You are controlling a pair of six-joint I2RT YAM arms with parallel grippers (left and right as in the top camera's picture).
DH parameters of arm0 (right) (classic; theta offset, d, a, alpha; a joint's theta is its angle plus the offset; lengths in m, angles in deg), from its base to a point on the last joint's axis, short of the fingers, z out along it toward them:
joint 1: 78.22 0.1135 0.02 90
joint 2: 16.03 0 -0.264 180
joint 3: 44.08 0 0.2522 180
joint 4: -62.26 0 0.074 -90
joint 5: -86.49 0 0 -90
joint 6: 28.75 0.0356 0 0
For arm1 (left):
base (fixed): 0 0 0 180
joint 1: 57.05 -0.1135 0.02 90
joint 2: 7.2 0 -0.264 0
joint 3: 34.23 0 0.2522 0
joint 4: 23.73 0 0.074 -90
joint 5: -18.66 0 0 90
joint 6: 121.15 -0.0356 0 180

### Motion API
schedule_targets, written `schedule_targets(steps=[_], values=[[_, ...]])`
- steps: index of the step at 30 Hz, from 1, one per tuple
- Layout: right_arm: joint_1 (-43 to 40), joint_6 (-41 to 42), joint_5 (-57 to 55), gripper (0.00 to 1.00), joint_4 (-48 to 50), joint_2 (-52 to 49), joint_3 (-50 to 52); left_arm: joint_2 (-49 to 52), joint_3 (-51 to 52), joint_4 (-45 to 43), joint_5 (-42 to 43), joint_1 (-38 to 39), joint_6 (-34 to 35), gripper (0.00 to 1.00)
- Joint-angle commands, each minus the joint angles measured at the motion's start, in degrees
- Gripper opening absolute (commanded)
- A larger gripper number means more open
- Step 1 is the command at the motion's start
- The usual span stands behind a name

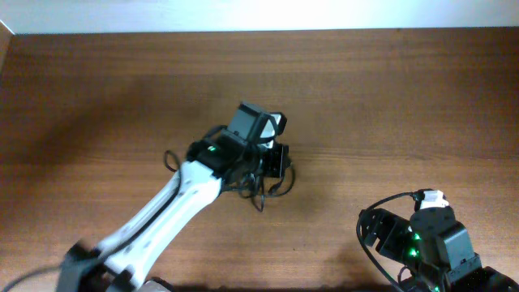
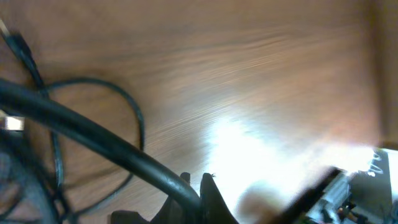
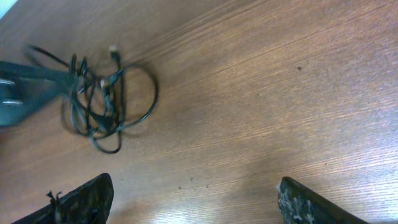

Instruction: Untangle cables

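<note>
Next, I raise my left gripper back toward bare wood beside the tangle and release the thick cable, since that wood lies to its left in the overhead view.
A tangle of thin black cables lies at the table's middle. It also shows in the right wrist view, far up and to the left. My left gripper sits over the tangle's top edge. In the left wrist view its fingertips are shut on a thick black cable that runs off to the left, with a thin cable loop lying behind it. My right gripper is at the front right, well away from the tangle. Its fingers are wide open and empty over bare wood.
The brown wooden table stretches all round the tangle. A pale wall edge runs along the far side. The left arm crosses the front left. The right arm's wrist and gripper fill the front right corner.
</note>
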Motion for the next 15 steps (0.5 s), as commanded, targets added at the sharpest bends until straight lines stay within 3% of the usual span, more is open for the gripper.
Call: schedule_targets(steps=[1, 4, 7, 10, 11, 13, 15], values=[[-0.04, 0.26, 3.23, 0.85, 1.05, 0.35, -0.11, -12.07, -2.67, 0.09, 3.10, -0.39, -5.22, 0.00], [-0.04, 0.26, 16.96, 0.85, 11.63, 0.28, -0.11, -22.40, -2.67, 0.15, -2.38, -2.49, -5.22, 0.00], [-0.04, 0.26, 17.66, 0.85, 13.51, -2.38, 0.00, -29.24, -2.67, 3.17, -14.32, -5.53, -5.16, 0.00], [0.02, 0.00, 24.46, 0.86, 18.18, -10.40, 6.27, -33.64, -2.69, 2.45, -14.78, -8.81, -4.90, 0.00], [0.00, -1.66, 30.03, 0.85, 23.26, -14.19, 9.05, -34.88, -2.69, 2.67, -14.78, -9.81, -4.74, 0.00], [1.14, -7.32, 46.27, 0.88, 43.65, -24.41, 10.95, -37.29, -2.69, 3.52, -14.80, -10.95, -4.74, 0.00], [4.74, -8.83, 46.71, 0.93, 54.21, -31.78, 10.95, -38.95, -2.69, 3.58, -14.82, -10.95, -4.74, 0.00]])
